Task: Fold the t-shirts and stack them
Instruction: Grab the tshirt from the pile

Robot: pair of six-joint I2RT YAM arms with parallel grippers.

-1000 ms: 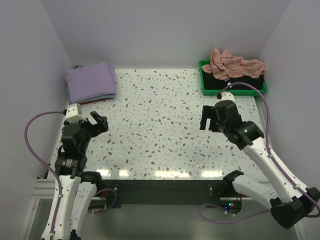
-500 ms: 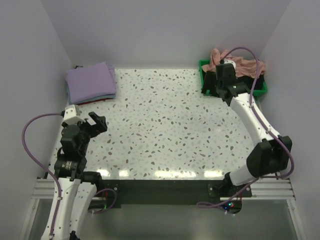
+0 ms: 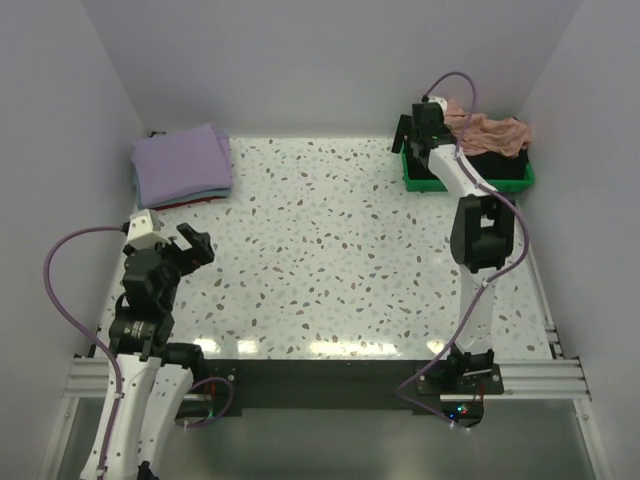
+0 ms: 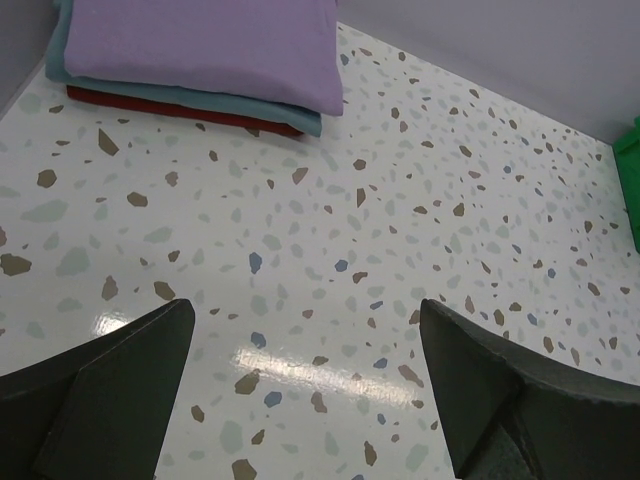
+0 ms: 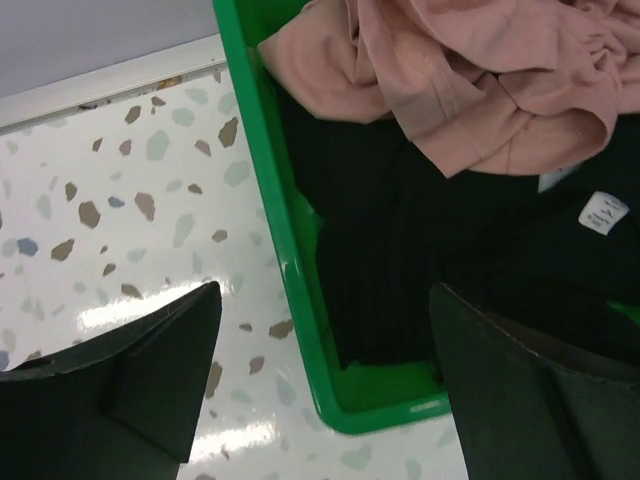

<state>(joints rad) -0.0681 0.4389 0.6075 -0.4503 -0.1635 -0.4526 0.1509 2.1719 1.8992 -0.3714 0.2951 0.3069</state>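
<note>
My right gripper is to go down and away from my base, onto the salmon-pink t-shirt's bunched fold (image 3: 455,115) (image 5: 358,72) by the tray's rim.
A crumpled salmon-pink t-shirt (image 3: 490,132) lies on a black t-shirt (image 3: 495,165) in the green tray (image 3: 420,184) at the back right; both also show in the right wrist view, pink (image 5: 470,70) over black (image 5: 440,250). A folded lavender t-shirt (image 3: 180,162) tops a stack at the back left, also in the left wrist view (image 4: 200,40). My right gripper (image 3: 408,138) is open and empty above the tray's left rim (image 5: 290,260). My left gripper (image 3: 197,246) is open and empty over bare table at the near left.
Under the lavender shirt lie a teal (image 4: 190,95) and a red (image 4: 160,107) folded cloth. The terrazzo table (image 3: 320,260) is walled on three sides. The right arm stretches along the table's right side toward the tray.
My right arm has swung from the table's middle right far back to the green tray's left edge. My left arm has barely moved.
</note>
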